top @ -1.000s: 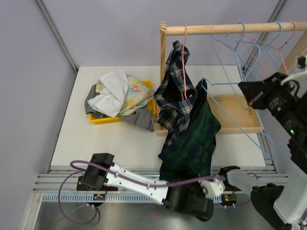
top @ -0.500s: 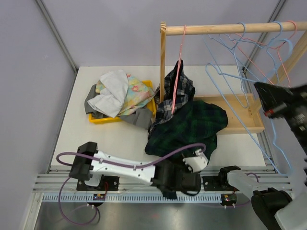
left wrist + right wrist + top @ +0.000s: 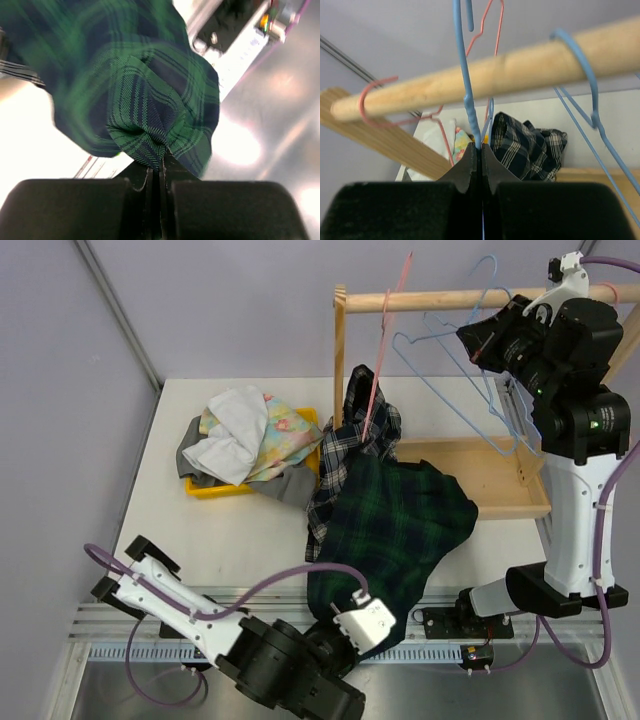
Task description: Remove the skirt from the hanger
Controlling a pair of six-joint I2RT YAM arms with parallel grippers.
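The bare blue hanger's hook is above the wooden bar, so my right gripper will move outward, lower the hook onto the bar and release the hanger's neck.
The green plaid skirt [image 3: 400, 525] lies spread from the wooden rack base down over the table's front edge, apart from the blue hanger [image 3: 440, 375]. My left gripper [image 3: 342, 632] is shut on the skirt's lower edge; in the left wrist view the cloth [image 3: 145, 95] bunches right at the closed fingertips [image 3: 160, 162]. My right gripper [image 3: 470, 338] is shut on the blue hanger's neck [image 3: 469, 102] just under the wooden rail [image 3: 530, 67], as the right wrist view [image 3: 481, 149] shows.
A black-and-white plaid garment [image 3: 355, 445] hangs on a pink hanger [image 3: 380, 350] at the rack's left post. A yellow tray [image 3: 200, 488] holds a pile of clothes. More hangers [image 3: 490, 280] hang on the rail. The rack's wooden base [image 3: 500, 485] sits right.
The left gripper raised its hold on the skirt near the front edge. The right gripper carried the blue hanger back to the rail. The skirt no longer hangs on it.
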